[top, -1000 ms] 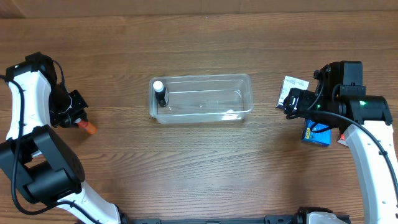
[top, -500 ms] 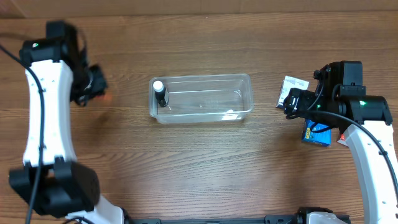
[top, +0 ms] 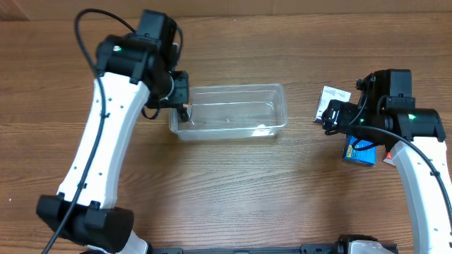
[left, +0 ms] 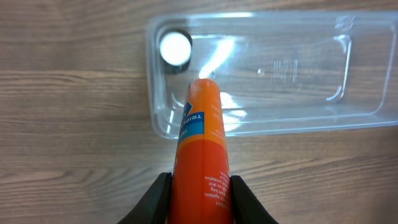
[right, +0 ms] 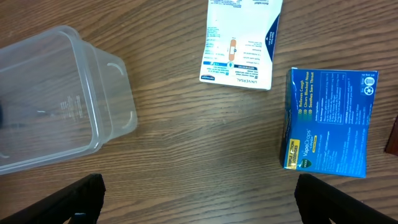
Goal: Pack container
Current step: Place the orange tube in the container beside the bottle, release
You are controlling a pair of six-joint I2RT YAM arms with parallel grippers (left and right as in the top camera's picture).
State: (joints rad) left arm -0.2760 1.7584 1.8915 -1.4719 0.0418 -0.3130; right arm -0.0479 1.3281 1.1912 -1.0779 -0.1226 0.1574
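Observation:
My left gripper will next lower the orange tube [left: 200, 149] into the end of the container [top: 233, 113] beside the white-capped black bottle, then open, because the container's bottom is free there.
The clear plastic container [top: 233, 113] lies mid-table; it also shows in the left wrist view [left: 280, 68] and the right wrist view [right: 56, 93]. A small black bottle with a white cap [left: 175, 48] stands in its left end. My left gripper [left: 199, 196] is shut on an orange tube [left: 200, 149], held over the container's left end; in the overhead view the gripper [top: 180, 99] hides the tube. My right gripper [right: 199, 199] is open and empty above bare table, right of the container.
A blue box [right: 328, 122] lies on the table at the right, partly under my right arm in the overhead view [top: 359, 153]. A white and blue flat packet [right: 242, 40] lies beside it [top: 330, 101].
My left arm has swung from the far left of the table to the container's left end, carrying the orange tube. The right arm has not moved.

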